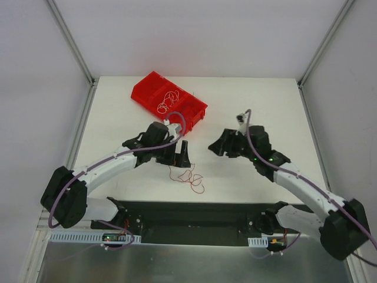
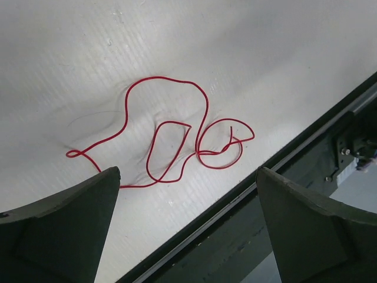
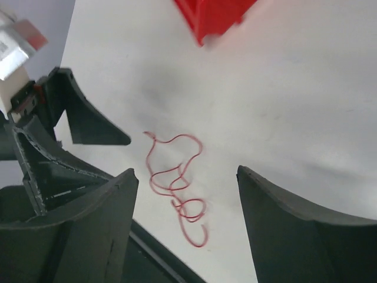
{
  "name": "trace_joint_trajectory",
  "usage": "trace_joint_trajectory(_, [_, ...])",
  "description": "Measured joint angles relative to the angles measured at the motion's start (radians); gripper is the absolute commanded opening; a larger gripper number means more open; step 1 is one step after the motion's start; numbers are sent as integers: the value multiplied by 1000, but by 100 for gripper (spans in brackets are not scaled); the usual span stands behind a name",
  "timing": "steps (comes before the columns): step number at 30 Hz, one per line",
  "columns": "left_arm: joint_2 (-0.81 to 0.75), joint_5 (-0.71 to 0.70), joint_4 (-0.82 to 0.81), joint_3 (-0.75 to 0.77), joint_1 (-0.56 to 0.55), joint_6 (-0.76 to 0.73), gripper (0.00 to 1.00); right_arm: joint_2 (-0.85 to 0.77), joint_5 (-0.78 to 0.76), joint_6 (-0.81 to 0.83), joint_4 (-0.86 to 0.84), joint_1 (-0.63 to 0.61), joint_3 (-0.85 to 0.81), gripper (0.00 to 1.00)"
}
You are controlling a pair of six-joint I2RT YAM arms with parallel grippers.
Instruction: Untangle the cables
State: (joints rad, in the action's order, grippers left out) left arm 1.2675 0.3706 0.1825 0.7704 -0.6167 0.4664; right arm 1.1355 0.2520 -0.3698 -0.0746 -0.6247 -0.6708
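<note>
My left gripper should lower its open fingers toward the front bar next, down to the red cable's bunched crossing [image 1: 191, 181] [image 2: 197, 152], and close where pieces of the cable meet.
A thin red cable [image 1: 184, 178] lies loose in curly loops on the white table, near its front edge. It shows in the left wrist view [image 2: 168, 78] and the right wrist view [image 3: 201, 148]. More thin whitish and red cables [image 1: 167, 100] lie tangled in the red bin. My left gripper [image 1: 181, 158] is open and empty, hovering just behind the red cable [image 2: 188, 172]. My right gripper [image 1: 217, 147] is open and empty, to the right of the cable and above the table [image 3: 187, 172].
The red compartment bin [image 1: 141, 89] stands at the back, just behind my left wrist; its corner shows in the right wrist view [image 3: 215, 17]. The table's dark front rail [image 2: 247, 194] runs close to the cable. White walls enclose the table.
</note>
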Motion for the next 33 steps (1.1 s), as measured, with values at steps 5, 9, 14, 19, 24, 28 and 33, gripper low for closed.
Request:
trace_joint_trajectory(5, [135, -145, 120, 148, -134, -55, 99, -251, -34, 142, 121, 211, 68, 75])
trace_joint_trajectory(9, [242, -214, 172, 243, -230, -81, 99, -330, -19, 220, 185, 332, 135, 75])
trace_joint_trajectory(14, [385, -235, 221, 331, -310, -119, 98, -350, 4, 263, 234, 379, 187, 75])
trace_joint_trajectory(19, [511, -254, 253, 386, -340, -143, 88, -379, 25, 274, 237, 384, 195, 75])
trace_joint_trajectory(24, [562, -318, 278, 416, -341, -146, 74, -425, 35, 275, 233, 392, 201, 75])
trace_joint_trajectory(28, [574, -389, 283, 420, -360, -145, 50, -446, 42, 274, 234, 393, 223, 74])
trace_joint_trajectory(33, [577, -460, 286, 421, -386, -142, 24, -448, 46, 274, 237, 394, 228, 74])
